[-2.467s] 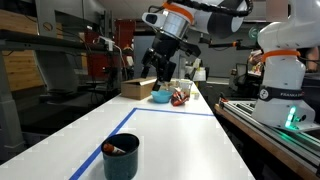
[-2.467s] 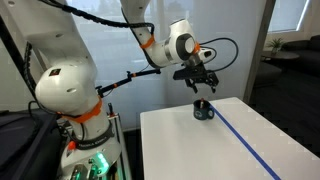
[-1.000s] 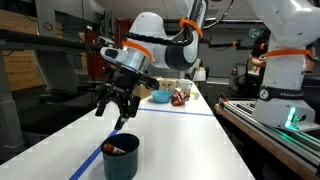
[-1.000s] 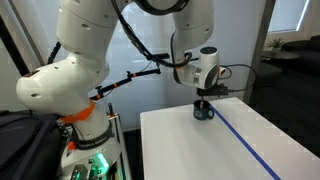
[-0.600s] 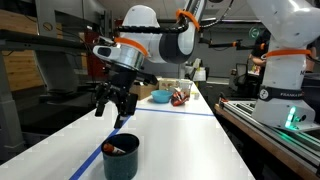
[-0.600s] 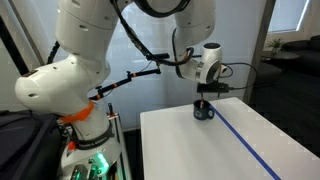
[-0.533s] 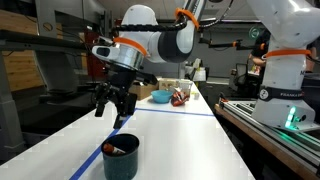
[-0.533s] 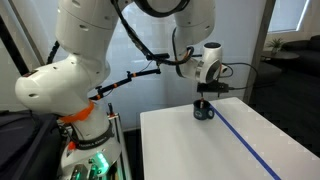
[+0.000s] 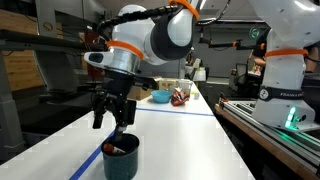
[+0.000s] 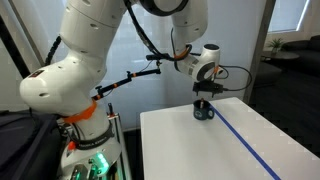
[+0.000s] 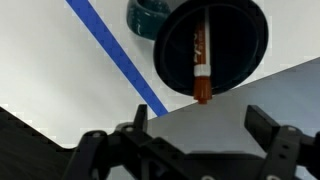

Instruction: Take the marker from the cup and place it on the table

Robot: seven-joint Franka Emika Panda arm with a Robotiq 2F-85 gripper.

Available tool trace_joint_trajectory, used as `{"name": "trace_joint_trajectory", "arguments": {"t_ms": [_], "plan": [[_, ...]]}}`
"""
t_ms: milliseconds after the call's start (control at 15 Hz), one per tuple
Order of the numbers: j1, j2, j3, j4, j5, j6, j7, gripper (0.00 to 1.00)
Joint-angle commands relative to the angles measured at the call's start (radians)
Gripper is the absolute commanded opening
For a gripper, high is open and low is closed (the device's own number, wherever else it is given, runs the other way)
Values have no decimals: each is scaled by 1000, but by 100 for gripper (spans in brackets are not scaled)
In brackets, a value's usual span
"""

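Observation:
My gripper should next move down, open, over the cup's opening, with one finger on each side of the marker's raised end [image 11: 203, 91], because that end leans on the cup's rim.
The dark cup [image 9: 121, 157] stands on the white table [image 9: 180, 145] near its front end, beside a blue tape line. The orange-red marker [image 9: 116, 150] lies inside it. In the wrist view the cup [image 11: 240, 40] is seen from above with the marker [image 11: 200, 60] leaning against its rim. My gripper [image 9: 110, 122] hangs open just above the cup; in an exterior view it [image 10: 203, 97] sits right over the cup [image 10: 204, 111]. In the wrist view the open fingers [image 11: 200, 135] are at the lower edge of the picture, empty.
A light blue bowl [image 9: 160, 97], a cardboard box [image 9: 138, 88] and small items stand at the far end of the table. My own base [image 9: 280, 85] stands on a dark bench with green light beside the table. A blue tape line [image 10: 250, 140] runs along the table.
My gripper has come a little closer to the cup and has lowered towards it. The marker has not moved.

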Motion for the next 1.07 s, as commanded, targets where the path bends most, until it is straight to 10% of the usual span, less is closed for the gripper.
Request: {"name": "trace_joint_trajectory", "arguments": {"t_ms": [0,600,1000], "plan": [[71,-32,-48,6,92,-37,-50,100],[149,-45,-130,-1,187,-74,-68,100],[193,-44,-164,9,190,-85,-72,54]]}}
